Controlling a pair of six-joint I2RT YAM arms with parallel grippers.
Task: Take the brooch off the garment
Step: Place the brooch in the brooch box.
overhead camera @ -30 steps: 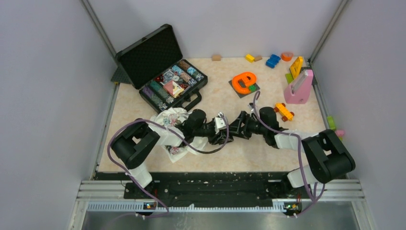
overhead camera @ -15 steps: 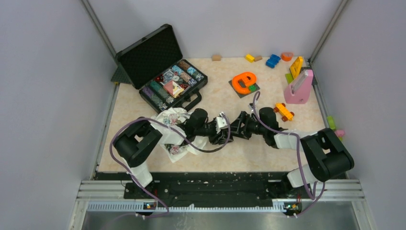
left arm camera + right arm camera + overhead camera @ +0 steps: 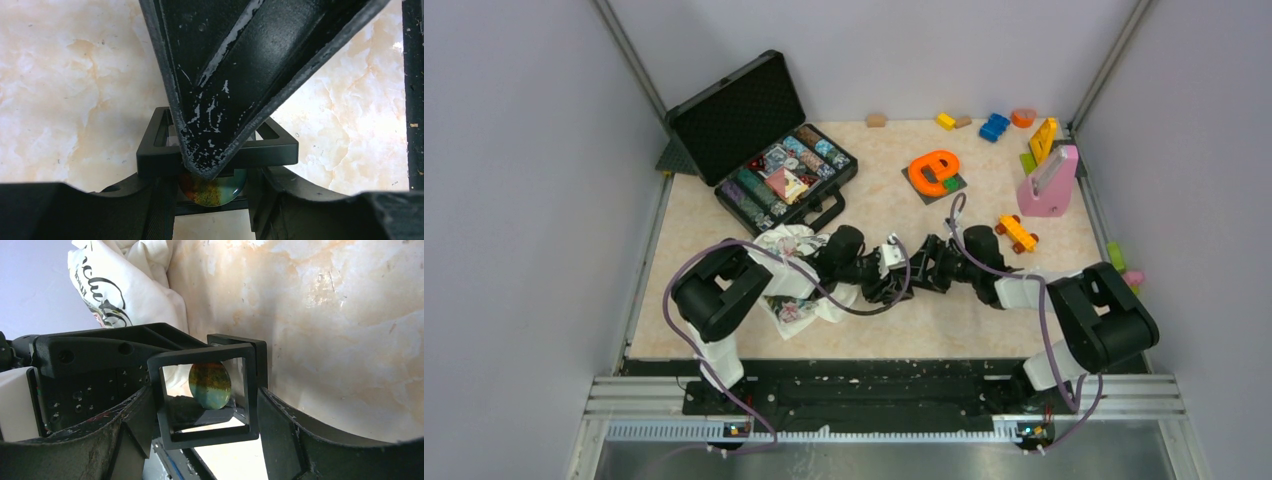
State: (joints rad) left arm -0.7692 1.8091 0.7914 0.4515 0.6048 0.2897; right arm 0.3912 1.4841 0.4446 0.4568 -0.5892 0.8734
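Observation:
I will bring the frame [image 3: 280, 147] down with my right gripper, to the gripper's right in the top view. I will let go of it on the bare tabletop below, clear of the garment.
My two grippers meet at mid table, the left gripper [image 3: 886, 268] [image 3: 212, 200] facing the right gripper [image 3: 916, 268] [image 3: 207, 425]. Between them is a small black square frame [image 3: 280, 147] [image 3: 205, 440] with clear windows and an oval orange-green-blue disc [image 3: 215, 192] [image 3: 210, 385] inside. Each gripper's fingers press on the frame's sides. The garment [image 3: 792, 300] [image 3: 120, 285], white cloth with dark script lettering, lies crumpled under and behind the left arm. The brooch is most likely the oval disc inside the frame.
An open black case of chips [image 3: 769, 160] stands at the back left. An orange letter [image 3: 934, 172], a pink block [image 3: 1049, 185], an orange toy car [image 3: 1017, 233] and small blocks [image 3: 994, 125] lie at the back right. Purple cables loop beside both arms.
The left arm's shoulder and elbow have shifted a little to the right. Both grippers and the frame between them stay almost where they were.

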